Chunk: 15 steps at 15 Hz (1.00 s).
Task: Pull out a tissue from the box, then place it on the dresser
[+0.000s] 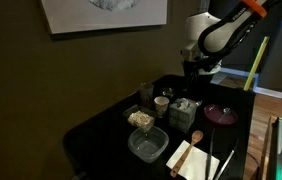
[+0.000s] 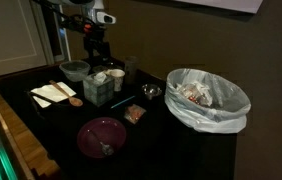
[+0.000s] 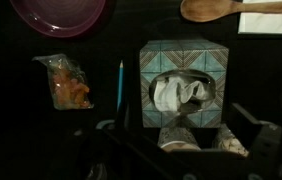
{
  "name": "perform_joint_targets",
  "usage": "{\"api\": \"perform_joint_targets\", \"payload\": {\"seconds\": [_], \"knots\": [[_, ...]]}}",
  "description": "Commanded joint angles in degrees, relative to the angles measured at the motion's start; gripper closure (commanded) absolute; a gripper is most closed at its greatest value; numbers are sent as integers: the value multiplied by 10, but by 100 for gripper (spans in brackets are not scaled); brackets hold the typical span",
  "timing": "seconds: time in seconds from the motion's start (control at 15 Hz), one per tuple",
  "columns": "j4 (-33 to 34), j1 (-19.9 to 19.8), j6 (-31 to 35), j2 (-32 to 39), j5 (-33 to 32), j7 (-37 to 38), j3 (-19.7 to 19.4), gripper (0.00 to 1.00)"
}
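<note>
My open gripper needs to go down to the box's top opening next, and there it should close on the tissue's upper end (image 1: 184, 103) (image 3: 178, 93).
The greyish patterned tissue box (image 3: 181, 60) stands on the glossy black dresser top (image 1: 106, 135). A crumpled white tissue (image 3: 176, 92) pokes from its top opening. The box also shows in both exterior views (image 1: 184, 113) (image 2: 98, 90). My gripper (image 3: 176, 125) hangs above the box with its dark fingers spread to either side, open and empty. In both exterior views the gripper (image 1: 191, 72) (image 2: 98, 58) is a short way above the box and does not touch the tissue.
A purple plate (image 1: 220, 115), a snack bag (image 3: 69, 82), a blue pencil (image 3: 120, 80), a clear container (image 1: 148, 143), a white napkin (image 1: 193, 158) with a wooden spoon and cups (image 1: 162, 103) surround the box. A white-lined bin (image 2: 209, 98) stands on the dresser's end.
</note>
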Motion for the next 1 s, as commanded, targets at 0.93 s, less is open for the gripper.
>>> {"api": "perform_joint_targets", "payload": {"seconds": [0.93], "knots": [[95,22,19,151,44,-18,-21,0]]}}
